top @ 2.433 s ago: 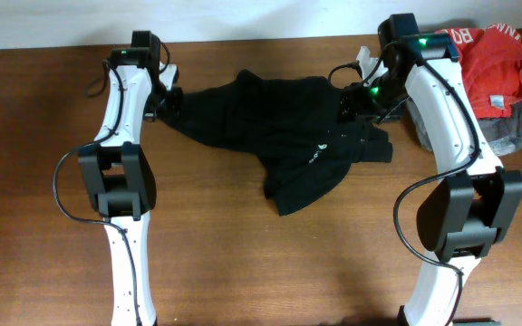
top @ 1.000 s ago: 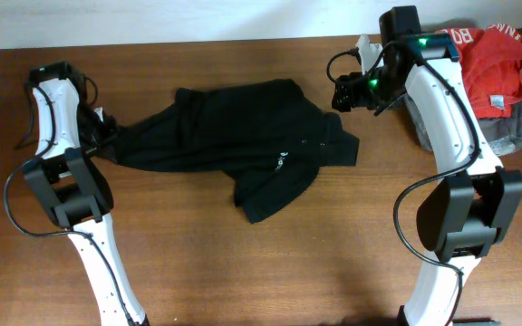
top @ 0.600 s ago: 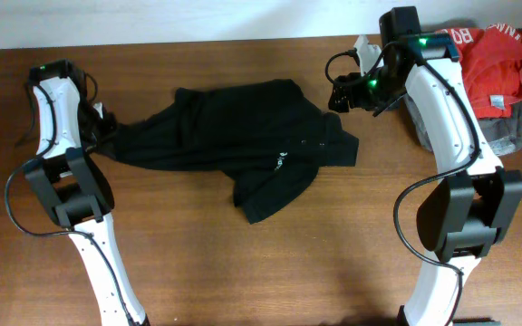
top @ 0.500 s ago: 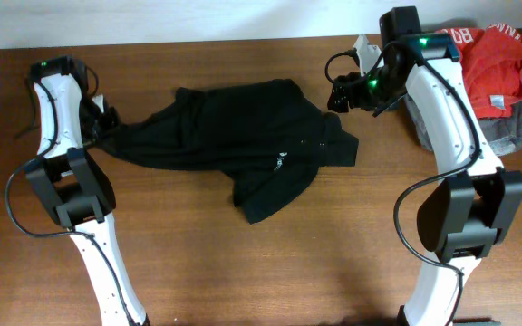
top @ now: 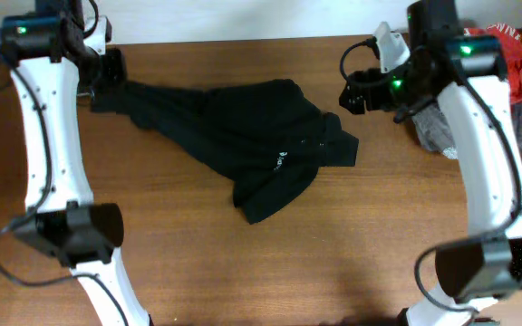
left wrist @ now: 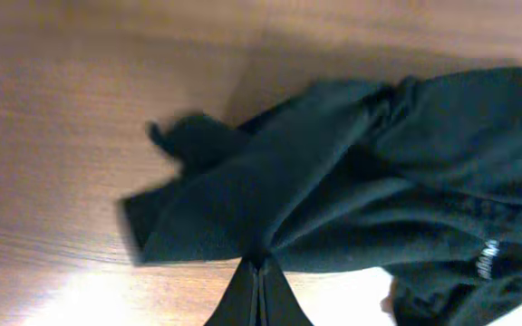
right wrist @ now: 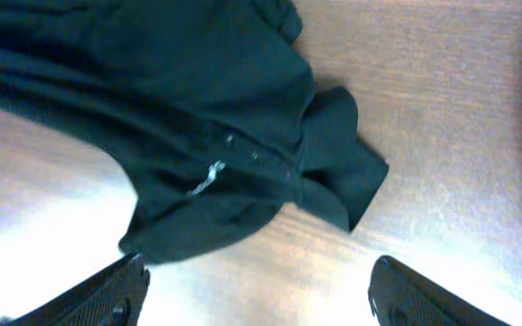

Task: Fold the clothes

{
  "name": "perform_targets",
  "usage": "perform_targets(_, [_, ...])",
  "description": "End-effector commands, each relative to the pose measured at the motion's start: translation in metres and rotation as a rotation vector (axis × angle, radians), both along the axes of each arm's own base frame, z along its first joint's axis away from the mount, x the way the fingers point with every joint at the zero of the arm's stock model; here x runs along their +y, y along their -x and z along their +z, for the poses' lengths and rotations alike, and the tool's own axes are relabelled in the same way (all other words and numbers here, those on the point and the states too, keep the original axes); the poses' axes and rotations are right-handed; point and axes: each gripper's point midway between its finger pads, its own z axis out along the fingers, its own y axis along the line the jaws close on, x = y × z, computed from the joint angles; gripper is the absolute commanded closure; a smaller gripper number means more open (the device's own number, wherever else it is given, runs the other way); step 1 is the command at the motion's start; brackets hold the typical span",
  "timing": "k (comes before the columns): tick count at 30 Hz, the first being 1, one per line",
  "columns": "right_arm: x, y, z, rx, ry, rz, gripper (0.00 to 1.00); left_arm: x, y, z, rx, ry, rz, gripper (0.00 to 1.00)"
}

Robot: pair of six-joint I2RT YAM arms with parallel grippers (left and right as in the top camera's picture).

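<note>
The garment's near flap (top: pixel 257 205) (right wrist: pixel 159 241) juts clear onto bare wood, so it is the next target. My right gripper moves back, to the left in the overhead view, and down onto it.
The black garment (top: pixel 234 127) lies crumpled and stretched across the back middle of the wooden table, its small white logo (top: pixel 279 163) facing up. My left gripper (top: pixel 98 86) is shut on the garment's far left end and holds it pulled toward the back left corner. In the left wrist view the shut fingers (left wrist: pixel 259 276) pinch a fold of the black fabric (left wrist: pixel 352 181). My right gripper (top: pixel 352 91) is open and empty, hovering just beyond the garment's right end. In the right wrist view its fingers (right wrist: pixel 256 285) are spread wide above the garment (right wrist: pixel 179 109) and logo (right wrist: pixel 208 177).
A red garment with white lettering (top: pixel 515 50) and a grey garment (top: pixel 442 131) lie at the back right, behind my right arm. Bare wooden table (top: pixel 270 263) fills the front half. A white wall edge runs along the back.
My left arm has risen and swung toward the back left, pulling the garment's left end with it. My right arm has lifted and shifted slightly right. The garment's right part has slid left.
</note>
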Motion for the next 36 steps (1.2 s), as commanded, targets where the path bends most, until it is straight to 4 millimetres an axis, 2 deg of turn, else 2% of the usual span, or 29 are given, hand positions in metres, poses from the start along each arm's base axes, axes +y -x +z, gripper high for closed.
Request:
perform_targets(1, [0.002,0.018,0.027,-0.034,-0.019,0.003,0.17,0.003,0.013,0.042,-0.101,-0.033,-0.007,0.99])
perform_targets(6, [0.002,0.04,0.016,0.065,-0.012,0.009,0.17,0.002,0.019,0.08,-0.218,-0.044,-0.005,0.99])
perform_targets(11, [0.02,0.05,-0.003,0.12,-0.003,0.065,0.17,0.0,0.015,0.091,-0.266,-0.035,-0.012,0.99])
perform_targets(18, [0.07,0.068,-0.046,0.184,0.014,0.205,0.17,-0.001,0.012,0.091,-0.275,-0.032,-0.017,0.99])
perform_targets(25, [0.138,0.089,-0.101,0.167,0.022,0.357,0.17,-0.002,0.011,0.091,-0.278,-0.032,-0.017,0.99])
perform_targets(30, [0.165,0.111,-0.142,0.145,0.15,0.443,0.18,-0.002,0.011,0.091,-0.278,-0.032,-0.017,0.99])
perform_targets(33, [0.188,0.125,-0.162,0.091,0.274,0.589,0.18,-0.001,0.011,0.091,-0.277,-0.033,-0.017,1.0])
perform_targets(36, [0.205,0.127,-0.178,0.029,0.368,0.665,0.18,-0.001,0.011,0.091,-0.277,-0.033,-0.017,0.99])
